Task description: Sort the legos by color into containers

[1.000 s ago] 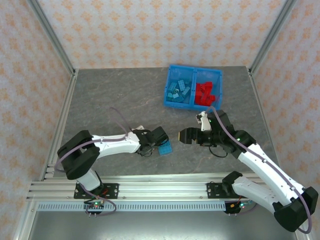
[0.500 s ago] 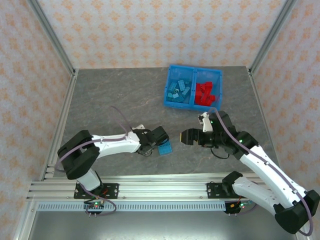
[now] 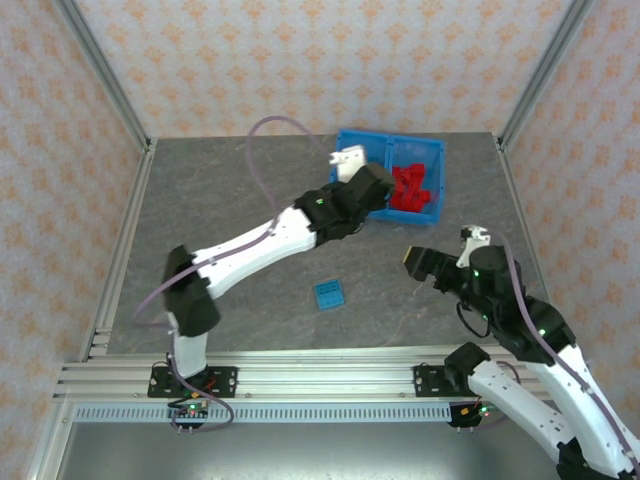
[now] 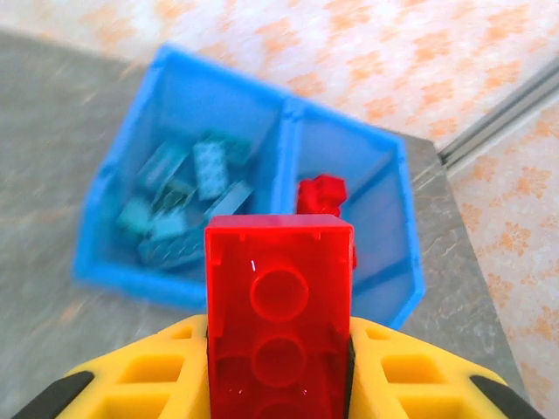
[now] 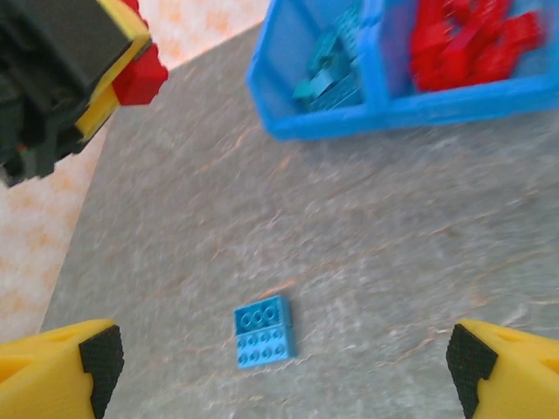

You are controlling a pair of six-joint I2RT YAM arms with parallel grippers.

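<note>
I should next carry the bright red lego in my left gripper outward across the bin's divider, over the red legos' section of the bin. I should release it there because its color matches.
My left gripper (image 4: 279, 353) is shut on a bright red lego (image 4: 279, 305), held raised just short of the blue bin (image 4: 397, 188). Seen from above, that gripper (image 3: 366, 186) covers the near part of the bin's left compartment. Light blue legos (image 4: 188, 196) fill the left container and red legos (image 3: 410, 185) the right one. A single flat light blue lego (image 3: 329, 294) lies on the grey table. My right gripper (image 5: 279, 362) stands open and empty above and to the right of it; from above this gripper (image 3: 420, 262) is well right of the brick.
The bin (image 3: 436, 150) stands at the back of the table near the rear wall. Metal frame posts (image 3: 105, 90) rise at the back corners. The left arm (image 3: 250, 245) stretches diagonally across the table's middle. Bare grey tabletop (image 5: 419, 253) surrounds the loose blue lego (image 5: 264, 332).
The left arm has swung from beside the loose blue lego up to the bin, now gripping a red lego. The right gripper has drawn back to the right.
</note>
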